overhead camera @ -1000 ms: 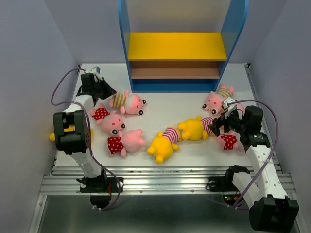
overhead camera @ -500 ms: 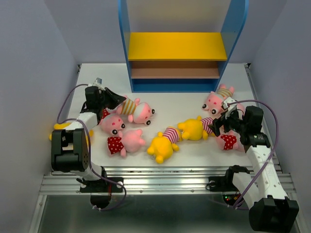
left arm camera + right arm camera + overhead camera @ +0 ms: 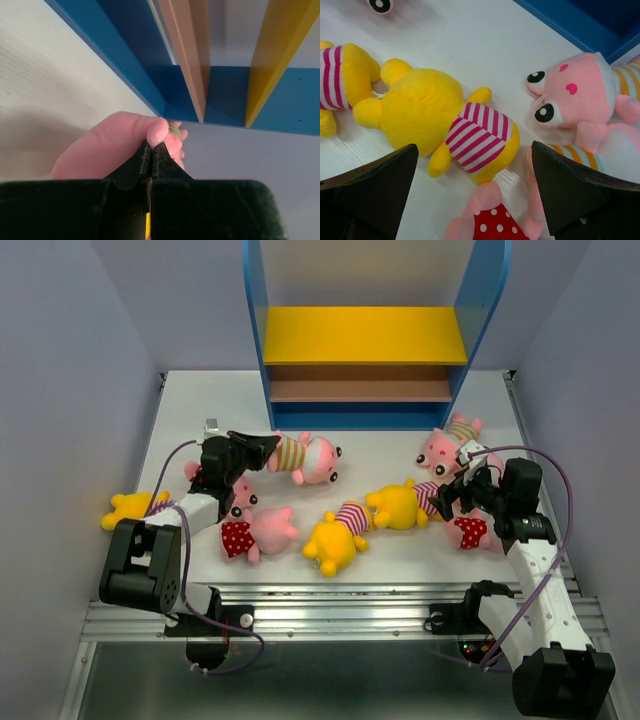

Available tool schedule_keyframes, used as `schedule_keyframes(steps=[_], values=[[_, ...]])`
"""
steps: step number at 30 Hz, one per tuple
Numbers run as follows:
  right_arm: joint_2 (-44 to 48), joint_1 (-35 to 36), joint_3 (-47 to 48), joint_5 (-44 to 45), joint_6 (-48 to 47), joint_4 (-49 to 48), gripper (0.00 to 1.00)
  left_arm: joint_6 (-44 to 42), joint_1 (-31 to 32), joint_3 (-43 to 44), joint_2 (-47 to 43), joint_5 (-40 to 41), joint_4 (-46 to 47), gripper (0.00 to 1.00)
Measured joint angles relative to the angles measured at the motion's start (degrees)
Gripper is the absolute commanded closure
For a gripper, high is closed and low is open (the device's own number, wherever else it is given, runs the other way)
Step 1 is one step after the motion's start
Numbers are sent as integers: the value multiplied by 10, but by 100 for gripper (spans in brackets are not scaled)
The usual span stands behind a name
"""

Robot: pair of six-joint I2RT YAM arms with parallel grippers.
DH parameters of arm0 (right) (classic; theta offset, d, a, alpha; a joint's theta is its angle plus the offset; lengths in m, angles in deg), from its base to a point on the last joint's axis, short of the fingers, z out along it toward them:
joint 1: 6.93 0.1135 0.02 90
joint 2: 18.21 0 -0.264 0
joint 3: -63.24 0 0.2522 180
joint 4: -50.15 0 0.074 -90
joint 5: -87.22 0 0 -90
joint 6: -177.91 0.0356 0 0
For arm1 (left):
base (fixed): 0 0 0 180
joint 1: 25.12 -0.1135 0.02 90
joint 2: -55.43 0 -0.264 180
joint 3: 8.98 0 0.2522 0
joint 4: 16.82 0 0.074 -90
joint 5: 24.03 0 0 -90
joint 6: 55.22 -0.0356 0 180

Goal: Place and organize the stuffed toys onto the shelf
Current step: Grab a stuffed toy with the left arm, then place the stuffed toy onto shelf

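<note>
The pig is still in front of the shelf (image 3: 365,335), so the robot's left gripper will turn outward, go to the shelf's blue base (image 3: 322,417) and let go of the pig.
My left gripper (image 3: 262,450) is shut on a limb of a pink pig in a tan-striped shirt (image 3: 305,457), held just in front of the shelf (image 3: 365,335). In the left wrist view the pig's pink limb (image 3: 115,150) is pinched between the shut fingers, with the shelf's blue base (image 3: 125,55) close ahead. My right gripper (image 3: 455,495) stands open over a yellow bear in a red-striped shirt (image 3: 435,115) and a pig in a red dotted outfit (image 3: 495,220), holding nothing.
More stuffed toys lie on the white table: a red-dotted pig (image 3: 255,533), a yellow bear (image 3: 335,540), a bear at the left edge (image 3: 125,508), a tan-striped pig at the right (image 3: 450,445), and a pig partly under my left arm (image 3: 240,495).
My left gripper has carried the tan-striped pig to the right, toward the front of the shelf. The right arm has not moved.
</note>
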Motion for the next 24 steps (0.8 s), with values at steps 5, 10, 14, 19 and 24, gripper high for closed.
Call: schedule_keyframes(steps=[5, 10, 14, 19, 24], values=[[0, 0, 0, 0, 0, 0, 0, 84, 49, -9, 1, 77, 56, 100], [0, 0, 0, 0, 0, 0, 0, 158, 96, -10, 33, 157, 125, 100], [0, 0, 0, 0, 0, 0, 0, 211, 123, -9, 93, 204, 186, 100], [0, 0, 0, 0, 0, 0, 0, 261, 148, -9, 143, 262, 213, 100], [-1, 0, 0, 0, 0, 0, 0, 300, 167, -4, 163, 329, 236, 100]])
